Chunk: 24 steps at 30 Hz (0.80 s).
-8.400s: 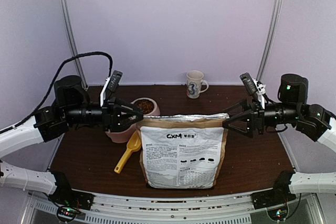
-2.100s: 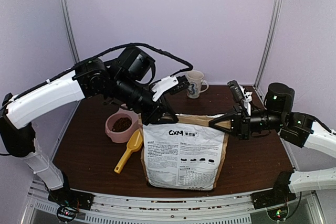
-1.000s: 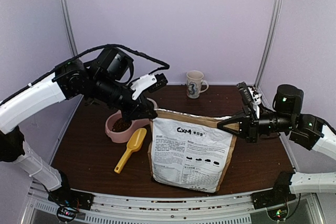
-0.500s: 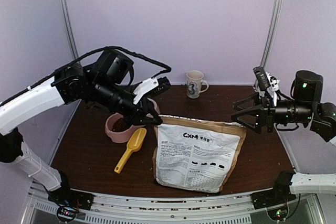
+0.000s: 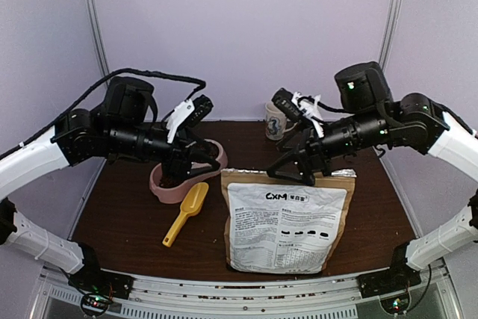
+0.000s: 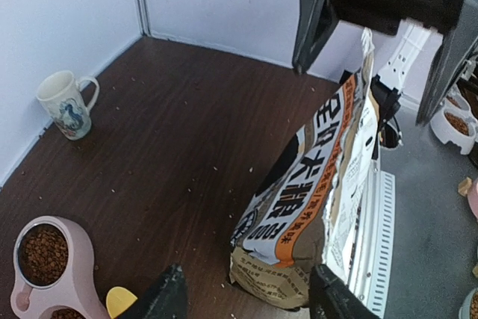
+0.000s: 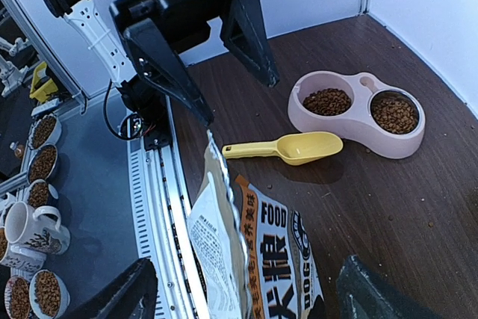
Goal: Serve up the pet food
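Note:
The bag's top edge near the scoop (image 7: 224,175) stands free. Next I need to move my right gripper toward it, to the left in the top view, and close there.
The pet food (image 7: 326,101) fills both cups of a pink double bowl (image 7: 357,131); one cup of it also shows in the left wrist view (image 6: 42,253). The tan-and-white bag (image 5: 287,222) stands upright on the table, free of both grippers. My right gripper (image 5: 293,172) is open just above the bag's top edge, and in its wrist view (image 7: 246,267) its jaws straddle the bag (image 7: 254,252) without touching. My left gripper (image 5: 203,163) is open over the bowl (image 5: 160,188), left of the bag; in its wrist view (image 6: 246,289) it is empty.
A yellow scoop (image 5: 185,213) lies empty between the bowl and the bag. A printed mug (image 5: 276,119) stands at the back of the table. Loose crumbs dot the dark table (image 6: 172,132). Walls close off the back and both sides.
The right arm swung left and now hovers over the bag's top. The bag stayed upright. The left gripper drew back left over the bowl.

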{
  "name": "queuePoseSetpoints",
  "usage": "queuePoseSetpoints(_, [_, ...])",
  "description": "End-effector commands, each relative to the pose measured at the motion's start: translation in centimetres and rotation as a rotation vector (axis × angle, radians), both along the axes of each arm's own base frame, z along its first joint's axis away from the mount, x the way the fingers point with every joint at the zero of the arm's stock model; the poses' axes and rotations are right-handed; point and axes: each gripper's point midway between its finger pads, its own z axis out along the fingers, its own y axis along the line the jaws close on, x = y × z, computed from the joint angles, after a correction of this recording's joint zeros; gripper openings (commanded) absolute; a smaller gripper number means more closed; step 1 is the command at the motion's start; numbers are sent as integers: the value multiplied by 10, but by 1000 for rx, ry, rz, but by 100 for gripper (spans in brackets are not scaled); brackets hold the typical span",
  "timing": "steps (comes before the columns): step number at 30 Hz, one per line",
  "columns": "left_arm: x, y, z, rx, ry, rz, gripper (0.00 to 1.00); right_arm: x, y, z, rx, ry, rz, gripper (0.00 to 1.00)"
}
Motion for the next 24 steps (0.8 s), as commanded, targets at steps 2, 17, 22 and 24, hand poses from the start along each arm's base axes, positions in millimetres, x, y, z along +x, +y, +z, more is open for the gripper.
queuePoseSetpoints(2, [11, 19, 25, -171, -56, 76, 60, 8, 32, -12, -115, -41, 59, 82])
queuePoseSetpoints(17, [-7, 18, 20, -315, -16, -21, 57, -3, 70, -41, -266, 11, 196, 41])
queuePoseSetpoints(22, [-15, 4, 14, -319, 24, -111, 57, -2, 72, -43, -266, 14, 191, 16])
queuePoseSetpoints(24, [-18, 0, 12, -324, 32, -133, 58, -1, 72, -43, -265, 10, 184, 1])
